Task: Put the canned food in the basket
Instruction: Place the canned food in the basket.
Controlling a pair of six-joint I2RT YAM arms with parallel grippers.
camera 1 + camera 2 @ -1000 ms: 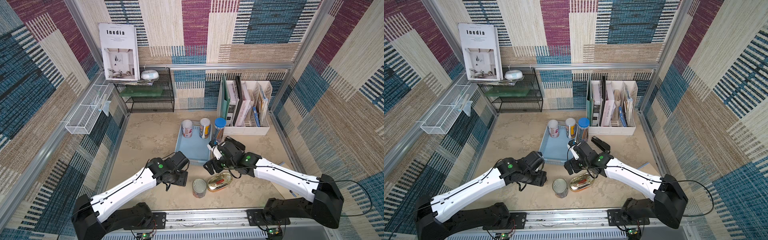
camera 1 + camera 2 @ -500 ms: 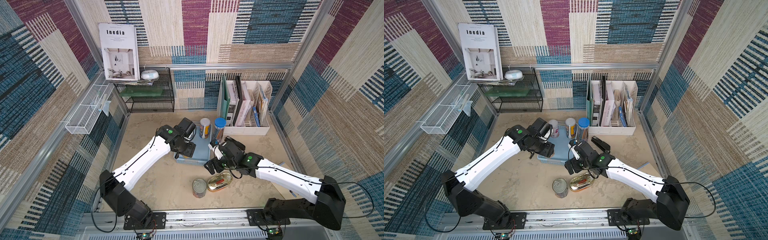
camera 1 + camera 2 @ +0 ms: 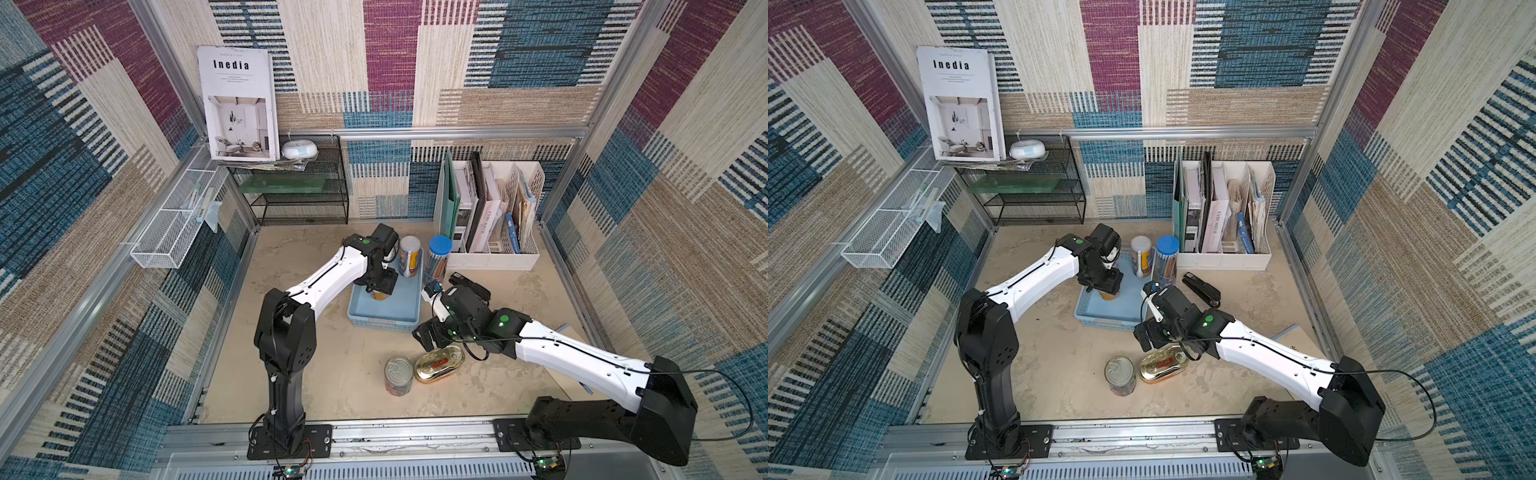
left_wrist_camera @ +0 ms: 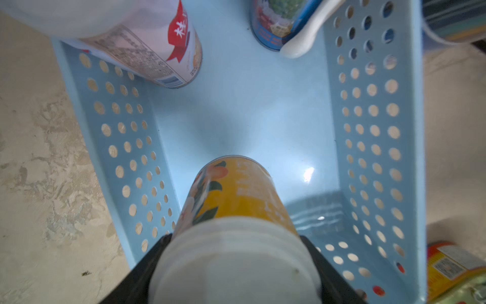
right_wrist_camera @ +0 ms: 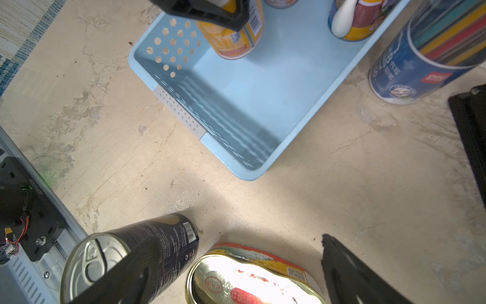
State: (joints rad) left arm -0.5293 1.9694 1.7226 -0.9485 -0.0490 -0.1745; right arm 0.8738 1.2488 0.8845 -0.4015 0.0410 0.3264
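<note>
My left gripper should next go down and outward and release the short yellow can, as the basket's bare bottom beside the pink can is below and outward.
My left gripper is shut on the short yellow can. Its black fingers clamp the can just below its white lid, inside the light blue basket. The can's base is at or near the basket floor. At the basket's far end stand a pink can and an orange-yellow can. My right gripper hangs open over the flat gold tin, one finger on each side, touching nothing. The silver pull-tab tin stands beside the gold tin.
A blue-lidded cylinder of pencils stands just right of the basket, with a black stapler near it. A white file organizer is at the back right and a black mesh shelf at the back left. A white wire tray hangs on the left wall.
The left arm has swung from the table's front to the basket, with the yellow can in its grip. The right arm has barely moved.
</note>
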